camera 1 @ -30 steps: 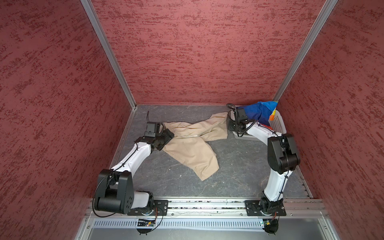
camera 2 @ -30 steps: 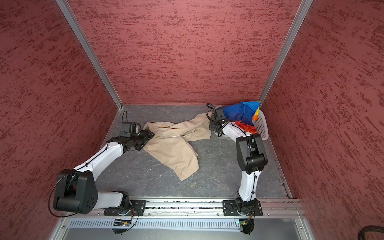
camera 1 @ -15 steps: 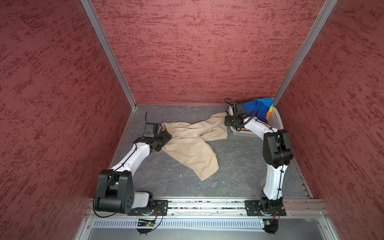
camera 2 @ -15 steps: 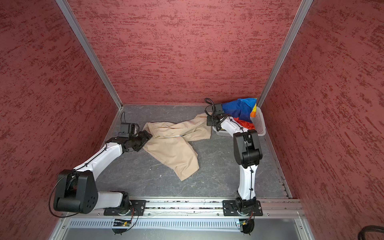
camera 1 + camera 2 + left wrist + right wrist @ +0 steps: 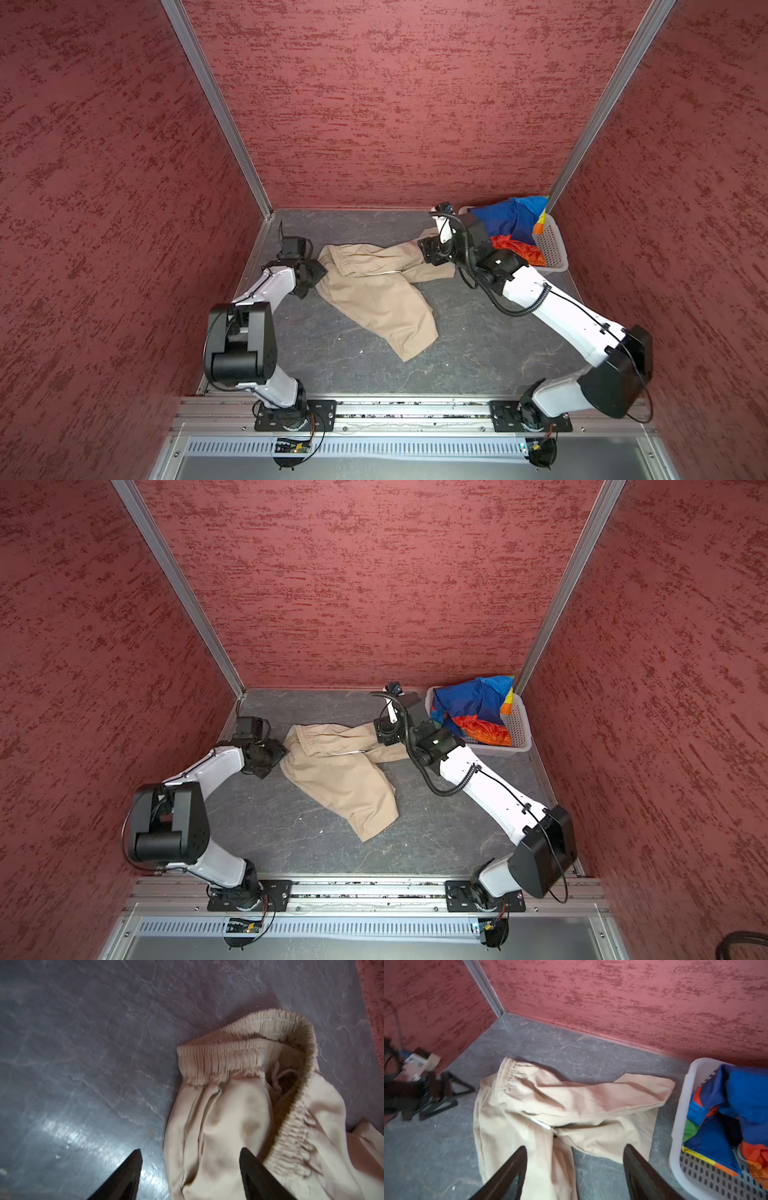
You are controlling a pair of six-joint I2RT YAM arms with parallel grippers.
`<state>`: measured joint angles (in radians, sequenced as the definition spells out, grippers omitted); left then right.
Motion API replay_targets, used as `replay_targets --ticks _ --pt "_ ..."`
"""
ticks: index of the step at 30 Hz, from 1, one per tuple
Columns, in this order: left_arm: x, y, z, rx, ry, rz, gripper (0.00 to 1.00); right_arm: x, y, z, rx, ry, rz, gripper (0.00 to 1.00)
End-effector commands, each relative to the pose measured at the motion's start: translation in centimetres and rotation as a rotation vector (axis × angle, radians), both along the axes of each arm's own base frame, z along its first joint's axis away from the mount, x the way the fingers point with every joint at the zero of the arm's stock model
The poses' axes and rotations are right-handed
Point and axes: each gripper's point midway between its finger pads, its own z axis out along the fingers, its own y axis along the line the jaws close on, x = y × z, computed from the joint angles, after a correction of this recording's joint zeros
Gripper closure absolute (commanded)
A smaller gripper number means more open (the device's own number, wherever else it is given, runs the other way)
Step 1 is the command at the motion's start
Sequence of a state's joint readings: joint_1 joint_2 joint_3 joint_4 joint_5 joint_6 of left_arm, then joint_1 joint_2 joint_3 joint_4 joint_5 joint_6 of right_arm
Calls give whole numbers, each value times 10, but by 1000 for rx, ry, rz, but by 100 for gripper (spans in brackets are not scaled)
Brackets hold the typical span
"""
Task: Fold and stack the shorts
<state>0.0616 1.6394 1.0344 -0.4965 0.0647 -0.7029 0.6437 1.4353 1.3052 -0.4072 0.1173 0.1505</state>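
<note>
Next, my left gripper lowers astride the near corner of the shorts' waistband (image 5: pixel 321 288) (image 5: pixel 188 1068) and closes, one open finger over bare floor, the other over cloth.
The beige shorts (image 5: pixel 374 291) (image 5: pixel 338 777) lie spread and crumpled on the grey floor, gathered waist to the left, one leg toward the front, the other toward the basket. My left gripper (image 5: pixel 318 270) (image 5: pixel 190 1153) is open low at the waist end, one finger (image 5: pixel 251 1169) over the cloth, the other over bare floor. My right gripper (image 5: pixel 430 251) (image 5: pixel 574 1151) hangs open above the far leg (image 5: pixel 623 1095), holding nothing. The rainbow-striped shorts (image 5: pixel 515 226) (image 5: pixel 473 712) (image 5: pixel 733 1105) sit bunched in the white basket.
The white perforated basket (image 5: pixel 550 249) (image 5: pixel 519 725) (image 5: pixel 679 1126) stands in the back right corner, close to my right wrist. Red walls close in three sides. A metal rail (image 5: pixel 415 409) carrying both arm bases runs along the front edge.
My right gripper has opened and let go of the basket, which it had shifted toward the back; its elbow has swung out toward the front right. The left gripper has moved sideways and come lower.
</note>
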Motion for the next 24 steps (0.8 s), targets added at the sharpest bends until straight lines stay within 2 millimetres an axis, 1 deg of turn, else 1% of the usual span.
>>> replay_targets --ticks 1,4,7,10,12,14,16,18,19,21,22,24 --pt "17 7 -10 19 30 -24 29 -26 -17 -58 -127 125 -22 29" --pt "33 5 -18 10 25 -43 31 -55 -16 -94 -126 220 16 33" --pt "40 8 -24 22 31 -38 33 -77 -14 -126 -117 308 43 34" --pt "40 10 -30 28 46 -39 43 -94 -5 -147 -98 384 79 34" --pt "38 11 -34 32 59 -42 53 -107 6 -156 -90 423 135 34" --pt "34 13 -39 32 81 -34 67 -119 17 -161 -81 457 184 33" --pt "31 15 -42 24 98 -26 79 -131 26 -165 -44 502 226 31" --pt "29 16 -43 26 104 -21 91 -142 31 -169 -2 552 252 30" --pt "27 18 -42 36 110 -14 100 -149 32 -170 16 574 258 30" --pt "22 23 -40 57 127 9 100 -160 33 -173 41 598 263 31" --pt "19 25 -39 66 134 15 100 -167 35 -174 49 608 274 34" --pt "15 28 -34 84 133 23 100 -183 40 -179 13 607 309 44"
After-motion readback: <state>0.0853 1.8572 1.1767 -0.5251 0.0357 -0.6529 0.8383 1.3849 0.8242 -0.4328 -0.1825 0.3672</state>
